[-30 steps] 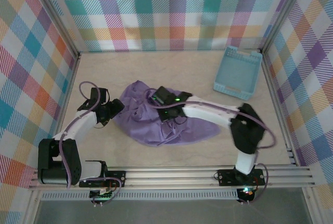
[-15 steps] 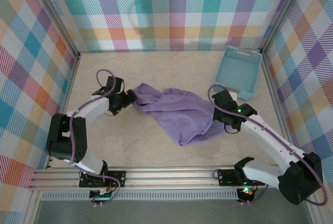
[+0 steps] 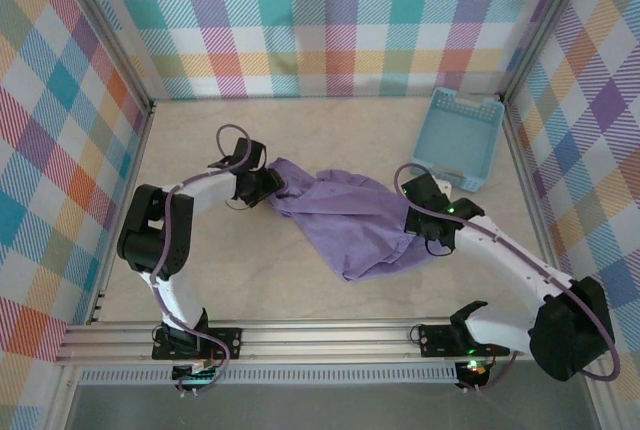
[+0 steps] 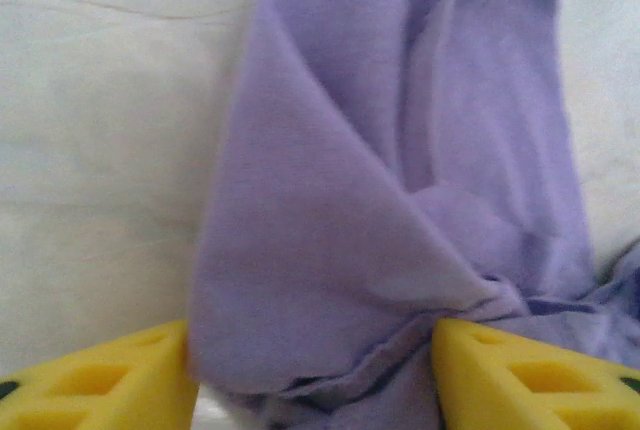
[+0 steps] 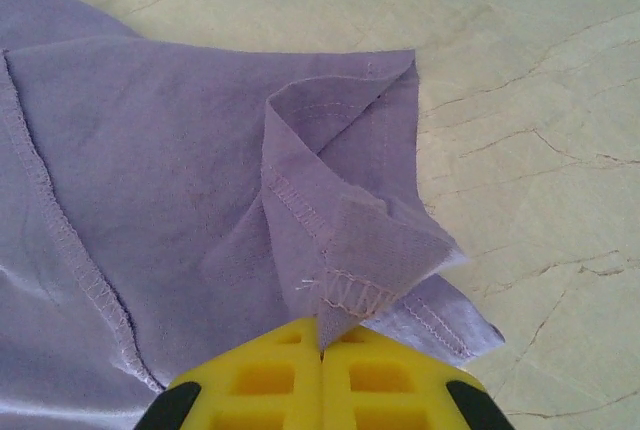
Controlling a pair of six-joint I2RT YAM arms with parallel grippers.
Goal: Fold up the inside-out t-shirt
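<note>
Bare table lies just back of my right gripper, so I need to raise the hem corner high, as the shirt lies rumpled, then lower it there and release.
The lavender t-shirt (image 3: 350,212) lies rumpled and stretched across the middle of the table. My left gripper (image 3: 270,186) is at its left end. In the left wrist view the yellow fingers (image 4: 110,380) stand apart, with a thick fold of the t-shirt (image 4: 330,210) filling the gap between them; the left gripper (image 4: 312,355) is open around it. My right gripper (image 3: 420,232) holds the shirt's right end. In the right wrist view the right gripper (image 5: 322,335) is shut on a stitched hem corner of the t-shirt (image 5: 350,250).
A light blue slotted basket (image 3: 458,138) sits at the back right, against the checked wall. Bare beige table (image 3: 250,270) lies in front of the shirt and behind it. Metal frame rails run along the near edge.
The right arm dragged the shirt's right end out to the right, spreading the bundle. The left gripper moved right and back to the shirt's left end, and its jaws have narrowed round a fold.
</note>
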